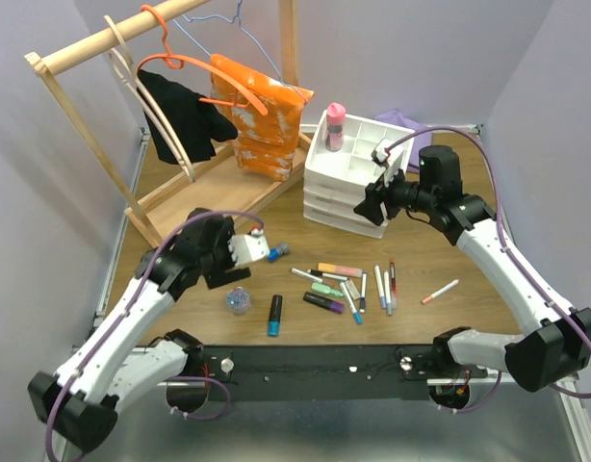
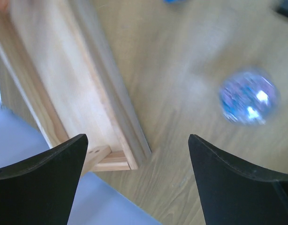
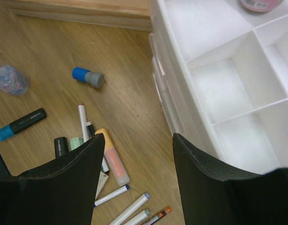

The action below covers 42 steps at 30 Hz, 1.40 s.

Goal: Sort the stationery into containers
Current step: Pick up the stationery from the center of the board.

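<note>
Because the glittery round thing lies clear of the pens, I will lower my open left gripper toward the right in its wrist view, fingers astride its sides.
The stationery lies loose on the table: a cluster of white pens and pastel highlighters (image 1: 342, 285), a black and blue highlighter (image 1: 274, 315), a blue-capped bottle (image 1: 278, 252) and one pen (image 1: 440, 291) apart at the right. The white three-drawer organiser (image 1: 358, 178) stands at the back; a pink-capped bottle (image 1: 334, 125) stands in its tray. My right gripper (image 1: 371, 204) is open and empty, over the organiser's near edge. Its wrist view shows the tray's compartments (image 3: 219, 89), the orange highlighter (image 3: 113, 157) and the blue-capped bottle (image 3: 87, 77) beyond the gripper (image 3: 138, 140). My left gripper (image 1: 218, 269) is open and empty above the table's left.
A wooden clothes rack (image 1: 103, 144) with an orange bag (image 1: 262, 120) and a dark cloth stands at the back left; its base corner (image 2: 111, 154) lies under my left gripper (image 2: 138, 140). A glittery round thing (image 1: 240, 300) lies near it and shows in the left wrist view (image 2: 248, 97).
</note>
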Available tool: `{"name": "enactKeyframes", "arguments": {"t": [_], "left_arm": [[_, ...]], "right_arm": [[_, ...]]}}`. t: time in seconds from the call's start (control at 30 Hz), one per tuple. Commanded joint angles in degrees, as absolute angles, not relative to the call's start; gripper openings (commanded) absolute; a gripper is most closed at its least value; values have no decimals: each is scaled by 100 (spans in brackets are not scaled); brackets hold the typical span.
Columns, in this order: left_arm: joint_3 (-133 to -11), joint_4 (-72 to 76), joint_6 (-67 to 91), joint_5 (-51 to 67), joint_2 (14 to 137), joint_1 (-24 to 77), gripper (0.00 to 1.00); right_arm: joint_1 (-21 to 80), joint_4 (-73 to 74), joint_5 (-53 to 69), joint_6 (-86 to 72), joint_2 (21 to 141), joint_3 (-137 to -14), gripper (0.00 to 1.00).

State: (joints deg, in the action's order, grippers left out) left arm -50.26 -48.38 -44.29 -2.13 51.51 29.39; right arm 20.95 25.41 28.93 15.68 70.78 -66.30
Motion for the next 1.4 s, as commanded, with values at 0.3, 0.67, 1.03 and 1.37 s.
{"name": "enactKeyframes", "arguments": {"t": [0.3, 0.67, 1.03, 1.37], "left_arm": [[-4238, -6101, -5388, 1899, 4649, 3015, 99], [-4184, -5590, -5098, 1767, 5414, 3059, 95], [-3973, -4844, -4773, 1503, 6038, 3059, 95], [-3999, -4711, -4781, 1371, 6539, 3059, 89]], "right_arm": [[2188, 3296, 3148, 1547, 7251, -7031, 68], [2180, 3156, 3076, 1047, 7128, -6855, 68], [2188, 2936, 3217, 853, 7172, -6759, 68], [2188, 2830, 3120, 809, 6785, -6302, 68]]}}
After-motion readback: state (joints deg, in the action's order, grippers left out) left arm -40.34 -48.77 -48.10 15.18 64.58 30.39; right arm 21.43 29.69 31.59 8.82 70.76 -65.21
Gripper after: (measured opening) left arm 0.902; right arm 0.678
